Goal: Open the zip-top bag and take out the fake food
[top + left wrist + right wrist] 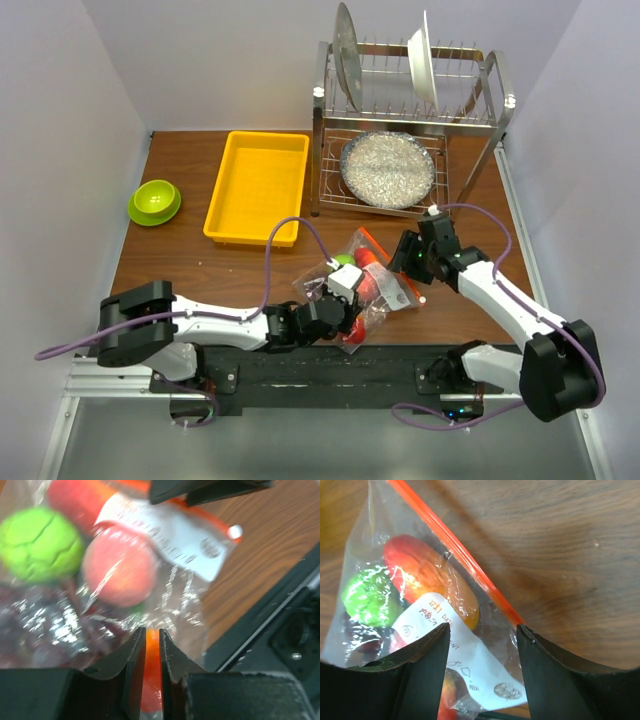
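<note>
I will next move my right gripper back and down and close it where the zip's white end sticks out, because the zip's near end is below and back from my gripper.
The zip-top bag lies on the wooden table near the front edge, between both arms. In the left wrist view it holds the fake food: a green round fruit, a pink peach, an orange-red piece and dark grapes. My left gripper is shut above an orange-red piece at the bag's near edge, holding nothing. My right gripper is open, its jaws straddling the bag's corner with the white label. The zip strip runs beside its right finger.
A yellow tray and a lime-green bowl sit at the back left. A metal dish rack with plates and a silver dish stands at the back right. The black base rail runs just in front of the bag's near side.
</note>
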`<state>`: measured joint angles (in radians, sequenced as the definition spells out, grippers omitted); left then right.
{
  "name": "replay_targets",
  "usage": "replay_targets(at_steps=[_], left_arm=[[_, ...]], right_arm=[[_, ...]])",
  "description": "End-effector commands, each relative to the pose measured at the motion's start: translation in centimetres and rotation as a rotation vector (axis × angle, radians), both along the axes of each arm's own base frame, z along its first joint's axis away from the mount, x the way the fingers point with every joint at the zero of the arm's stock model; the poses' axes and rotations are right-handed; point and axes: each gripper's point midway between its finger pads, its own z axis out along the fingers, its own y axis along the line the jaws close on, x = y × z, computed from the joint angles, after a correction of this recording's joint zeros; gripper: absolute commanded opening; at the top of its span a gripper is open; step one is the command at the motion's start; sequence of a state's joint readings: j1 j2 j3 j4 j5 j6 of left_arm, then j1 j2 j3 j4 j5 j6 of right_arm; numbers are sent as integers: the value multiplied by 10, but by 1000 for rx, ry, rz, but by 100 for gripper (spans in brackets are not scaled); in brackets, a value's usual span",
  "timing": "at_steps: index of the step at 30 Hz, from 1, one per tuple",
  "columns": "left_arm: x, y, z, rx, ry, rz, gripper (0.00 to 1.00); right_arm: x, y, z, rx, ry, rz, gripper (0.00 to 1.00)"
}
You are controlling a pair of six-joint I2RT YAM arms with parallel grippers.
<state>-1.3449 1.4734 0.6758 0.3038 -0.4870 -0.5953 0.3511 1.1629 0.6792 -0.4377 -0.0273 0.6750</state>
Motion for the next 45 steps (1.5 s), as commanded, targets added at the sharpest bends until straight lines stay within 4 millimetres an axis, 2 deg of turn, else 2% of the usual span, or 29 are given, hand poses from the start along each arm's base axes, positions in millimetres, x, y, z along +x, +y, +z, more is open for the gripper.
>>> replay_targets(at_steps=[1,2,5,9,10,12,13,17,19,20,22,23,24,26,27,28,33,35,36,40,45], left_arm=[[15,28,-24,62,103,132,21],[17,31,-29,74,113,137,20],[32,47,-43,129,114,184,20],[55,60,-55,187,102,228,19],[61,57,-51,183,89,233,19],[76,60,-51,207,65,244,19],[84,54,-43,191,50,249,19],[113,48,-29,193,9,258,20],[120,44,-18,187,-13,246,20],[119,42,-16,187,-14,222,20],[113,39,-10,180,-14,173,22],[104,33,-9,165,5,126,24],[95,28,1,136,5,99,25],[77,26,3,119,16,72,29],[62,19,13,90,14,42,30],[53,18,11,83,36,29,31],[11,0,19,-49,127,-26,29],[0,-2,12,-73,167,-43,29],[-2,-5,11,-96,176,-54,29],[-14,-15,5,-157,231,-97,29],[-19,-21,0,-215,266,-106,30]], right_arm=[[8,13,2,69,-92,63,60],[1,9,-5,55,-75,62,60],[-8,1,-12,38,-77,44,62],[-23,10,-13,120,-80,51,59],[-31,13,-19,146,-56,45,59],[-41,19,-13,171,-79,63,59],[-48,21,-18,184,-64,49,59],[-68,45,-9,239,-82,115,58],[-71,48,1,248,-100,138,55],[-73,41,-1,213,-90,126,54],[-72,29,10,166,-132,109,54],[-76,19,9,125,-117,97,57],[-74,11,11,91,-135,72,58],[-76,4,9,67,-120,49,58],[-76,3,7,68,-116,44,57],[-76,1,0,66,-95,27,56],[-71,10,-11,153,-65,18,46],[-73,10,-17,164,-55,16,45],[-76,10,-23,169,-44,17,45],[-73,18,-24,253,-71,0,44],[-78,26,-35,313,-40,-2,43]])
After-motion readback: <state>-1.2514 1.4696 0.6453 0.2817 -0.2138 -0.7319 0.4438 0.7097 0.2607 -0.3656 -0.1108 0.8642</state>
